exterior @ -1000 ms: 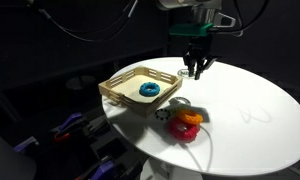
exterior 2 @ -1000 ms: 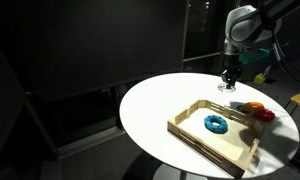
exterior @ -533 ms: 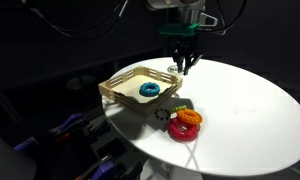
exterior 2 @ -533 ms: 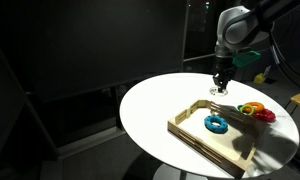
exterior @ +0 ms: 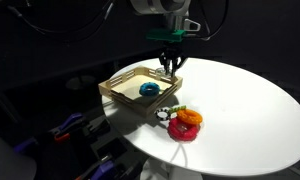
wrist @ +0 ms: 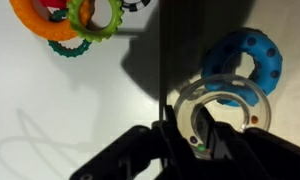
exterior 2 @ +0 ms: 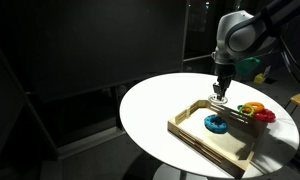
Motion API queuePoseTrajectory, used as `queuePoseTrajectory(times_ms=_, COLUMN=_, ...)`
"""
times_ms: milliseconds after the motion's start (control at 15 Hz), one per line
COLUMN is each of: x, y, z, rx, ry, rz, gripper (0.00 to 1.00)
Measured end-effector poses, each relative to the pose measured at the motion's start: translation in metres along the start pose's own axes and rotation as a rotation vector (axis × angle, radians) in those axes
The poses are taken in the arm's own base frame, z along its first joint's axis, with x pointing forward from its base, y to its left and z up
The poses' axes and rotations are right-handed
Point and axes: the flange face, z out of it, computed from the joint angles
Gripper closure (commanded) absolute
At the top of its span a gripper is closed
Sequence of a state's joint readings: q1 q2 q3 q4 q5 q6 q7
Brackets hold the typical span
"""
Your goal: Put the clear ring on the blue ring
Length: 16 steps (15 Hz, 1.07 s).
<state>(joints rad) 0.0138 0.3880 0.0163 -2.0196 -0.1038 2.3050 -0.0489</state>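
Observation:
My gripper moves farther over the tray (exterior: pixel 120 92) next and lowers the clear ring onto the blue ring, which lies below my gripper, inside the tray's rim.
The blue ring (exterior: pixel 148 90) lies in a shallow wooden tray (exterior: pixel 120 92) on the round white table; it shows in both exterior views (exterior 2: pixel 216 123) and in the wrist view (wrist: pixel 248 66). My gripper (exterior: pixel 171 68) hangs above the tray's far rim, also seen in an exterior view (exterior 2: pixel 219 96). In the wrist view the gripper (wrist: pixel 186 135) is shut on the clear ring (wrist: pixel 222 98), which hangs just beside the blue ring and overlaps its edge in the picture.
A stack of orange, red and green rings (exterior: pixel 185 122) lies on the table beside the tray, also in an exterior view (exterior 2: pixel 255 110) and the wrist view (wrist: pixel 72 20). The table edge (exterior: pixel 140 140) is near the tray. Dark surroundings.
My gripper has moved with the clear ring from over the bare table to above the tray, closer to the blue ring.

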Motion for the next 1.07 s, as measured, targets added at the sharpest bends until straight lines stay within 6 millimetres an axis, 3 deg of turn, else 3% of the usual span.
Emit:
queuePoseTrajectory(times_ms=533, x=-0.012, y=-0.039, z=0.018, rx=0.008, ry=-0.002, rz=-0.091, gripper=0.89)
queuePoseTrajectory(times_ms=1067, x=-0.021, y=-0.048, z=0.036, rx=0.008, ry=-0.015, rz=-0.116, gripper=0.90)
